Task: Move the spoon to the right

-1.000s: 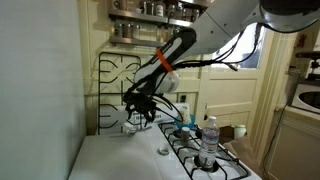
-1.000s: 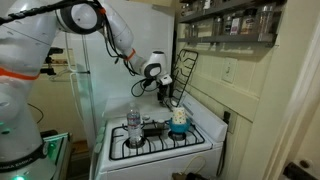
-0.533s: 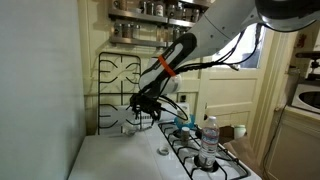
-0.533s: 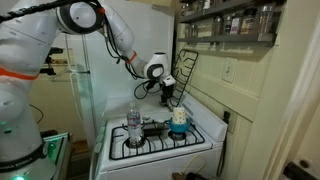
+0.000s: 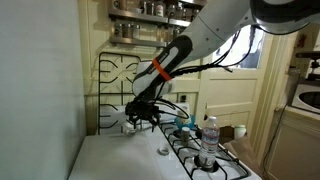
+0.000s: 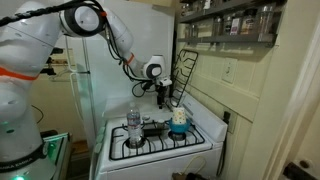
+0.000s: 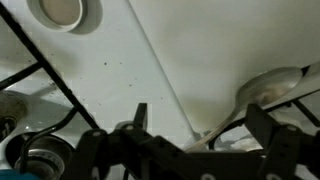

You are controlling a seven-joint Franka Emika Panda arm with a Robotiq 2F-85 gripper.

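Next, my gripper goes down toward the right in the wrist view onto the spoon's neck [image 7: 233,115], since that lies below the open fingers and off to that side.
The metal spoon [image 7: 262,88] lies on the white stove top [image 7: 190,45] at the right of the wrist view, bowl to the right and handle running down-left under a black burner grate. My gripper [image 7: 203,128] hovers just above it, open, with the handle between the two dark fingers [image 7: 139,116]. In both exterior views the gripper [image 5: 143,115] [image 6: 165,98] hangs low over the back of the stove. In the first exterior view, the spoon lies there beneath the open gripper.
A clear plastic bottle [image 5: 208,140] [image 6: 134,127] and a white patterned cup [image 5: 182,122] [image 6: 178,118] in a blue bowl stand on the burners. Black grates [image 5: 115,75] [image 6: 186,70] lean against the back wall. A white round cap [image 7: 62,10] and a burner [image 7: 35,160] lie nearby.
The arm has shifted slightly and lowered the gripper toward the back of the stove. The jaws stay open.
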